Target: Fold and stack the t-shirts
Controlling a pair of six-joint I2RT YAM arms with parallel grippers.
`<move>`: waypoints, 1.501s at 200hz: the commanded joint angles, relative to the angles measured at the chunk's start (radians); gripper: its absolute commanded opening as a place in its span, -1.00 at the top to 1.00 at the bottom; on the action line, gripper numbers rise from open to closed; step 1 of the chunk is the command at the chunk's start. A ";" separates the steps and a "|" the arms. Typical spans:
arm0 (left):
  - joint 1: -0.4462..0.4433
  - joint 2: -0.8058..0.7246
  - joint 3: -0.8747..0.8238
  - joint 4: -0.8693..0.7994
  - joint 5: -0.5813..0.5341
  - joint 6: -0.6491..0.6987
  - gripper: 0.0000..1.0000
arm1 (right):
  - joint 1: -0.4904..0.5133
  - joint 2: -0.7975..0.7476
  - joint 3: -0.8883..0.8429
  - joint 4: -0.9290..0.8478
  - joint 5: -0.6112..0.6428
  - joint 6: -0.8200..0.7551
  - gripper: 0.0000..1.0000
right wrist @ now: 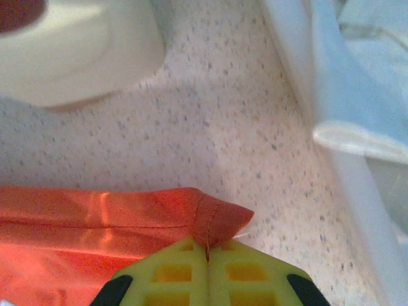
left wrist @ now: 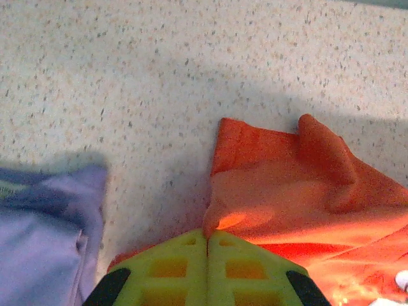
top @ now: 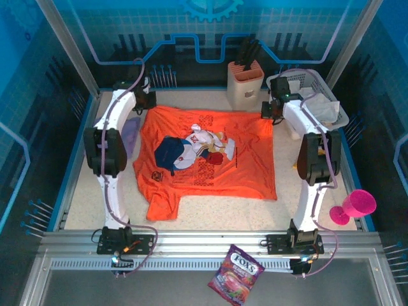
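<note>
My left gripper moves back over the shirt's side edge beside the lavender t-shirt next and releases the fold there, because the shirt's far edge is still held up off the table and not yet folded over.
The orange-red t-shirt lies spread flat in the middle of the table, its printed chest facing up. My left gripper is at the shirt's far left corner. In the left wrist view the left gripper is shut on a fold of the orange cloth. My right gripper is at the far right corner. The right wrist view has the right gripper shut on the hemmed orange corner. The lavender t-shirt lies folded flat left of the orange one, partly behind the left arm.
A white laundry basket stands at the back right, close to the right gripper. A beige holder stands at the back. A pink cup lies at the right edge. A candy bag rests on the front rail.
</note>
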 commanded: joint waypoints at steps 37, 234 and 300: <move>0.004 -0.222 -0.424 0.209 -0.023 -0.031 1.00 | -0.017 -0.163 -0.274 0.104 -0.037 0.011 1.00; -0.002 -0.258 -0.601 0.147 -0.282 -0.105 0.14 | -0.030 -0.224 -0.518 0.070 -0.103 0.103 0.53; -0.068 -0.172 -0.423 0.144 -0.089 -0.092 0.11 | -0.012 -0.355 -0.579 0.087 -0.112 0.075 -0.89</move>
